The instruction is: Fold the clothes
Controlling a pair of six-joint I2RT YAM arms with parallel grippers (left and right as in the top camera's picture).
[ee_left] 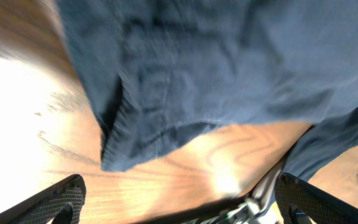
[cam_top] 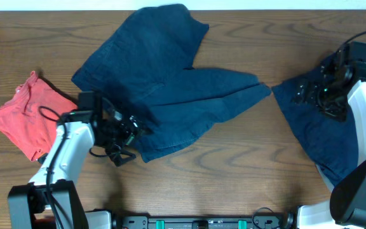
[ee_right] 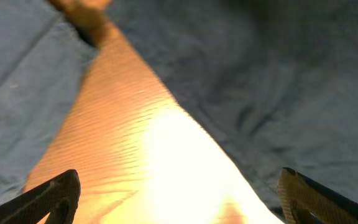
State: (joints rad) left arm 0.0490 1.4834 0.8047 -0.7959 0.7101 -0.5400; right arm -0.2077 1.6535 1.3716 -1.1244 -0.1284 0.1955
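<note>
I will next move my left gripper across to its right in the overhead view and down onto the big garment's near corner (cam_top: 147, 156) (ee_left: 118, 157). That corner sticks out over bare wood.
A large navy garment (cam_top: 170, 83) lies crumpled across the table's middle. A second navy garment (cam_top: 316, 124) lies at the right. A coral-red garment (cam_top: 30, 114) lies at the left. My left gripper (cam_top: 127, 137) is open and empty at the big garment's lower left edge; its wrist view shows the navy hem (ee_left: 166, 118) just ahead of its fingers (ee_left: 179, 202) over bare wood. My right gripper (cam_top: 307, 92) is open and empty over the right garment's upper left corner; its wrist view shows navy cloth (ee_right: 278, 93) on both sides of a wood strip between its fingers (ee_right: 179, 199).
The wooden table (cam_top: 234, 178) shows bare wood along the front and between the two navy garments. The table's back edge runs along the top of the overhead view. Both arm bases stand at the front edge.
</note>
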